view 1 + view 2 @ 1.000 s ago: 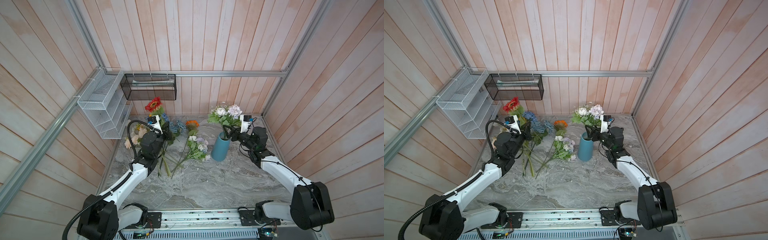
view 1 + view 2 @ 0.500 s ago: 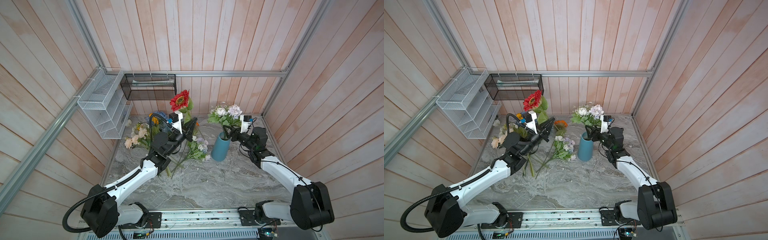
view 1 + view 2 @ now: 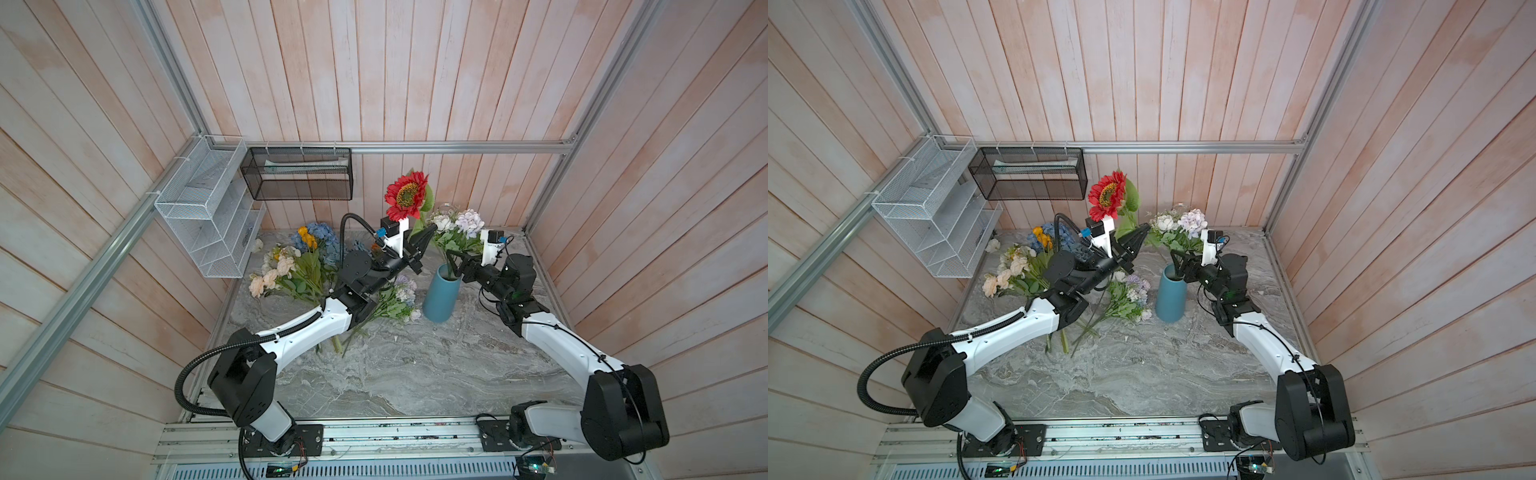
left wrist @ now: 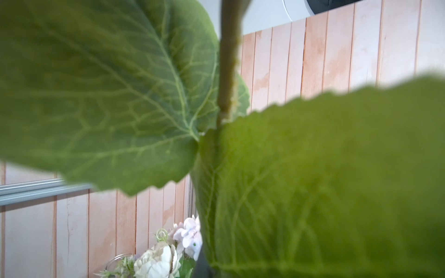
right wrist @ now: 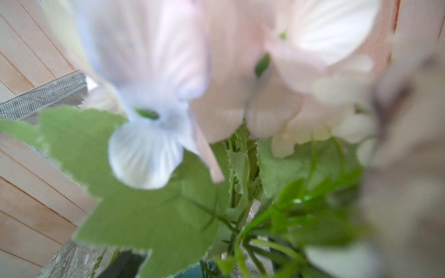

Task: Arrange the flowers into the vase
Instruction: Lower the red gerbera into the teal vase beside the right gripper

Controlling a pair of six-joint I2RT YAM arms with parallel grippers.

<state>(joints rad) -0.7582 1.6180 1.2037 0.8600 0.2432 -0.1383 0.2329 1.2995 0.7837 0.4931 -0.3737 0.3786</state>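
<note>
The red flower [image 3: 405,198] is still high above the blue vase's opening [image 3: 446,272], so the robot's left gripper needs to move down toward that opening next and let go of the green stem there.
My left gripper [image 3: 429,232] [image 3: 1143,229] is raised and shut on the green stem of a red flower [image 3: 405,198] [image 3: 1108,194], just left of the vase's blooms. In the left wrist view the stem [image 4: 226,60] and two big leaves fill the picture and hide the jaws. The blue vase [image 3: 440,297] [image 3: 1170,296] stands upright with white and lilac flowers [image 3: 456,222] in it. My right gripper [image 3: 454,262] [image 3: 1179,262] is open at the vase's mouth, its fingers either side of those stems. More flowers [image 3: 291,270] lie at the left, and a lilac sprig [image 3: 399,293] lies beside the vase.
A white wire rack [image 3: 208,216] and a black mesh basket [image 3: 297,174] hang on the back left walls. The marble table top [image 3: 415,374] is walled by wooden slats on three sides. The arms' bases sit on a rail along the front edge.
My left arm has lifted the red flower out of the pile at the left and carried it up and to the right, close to the vase. The right arm has not moved.
</note>
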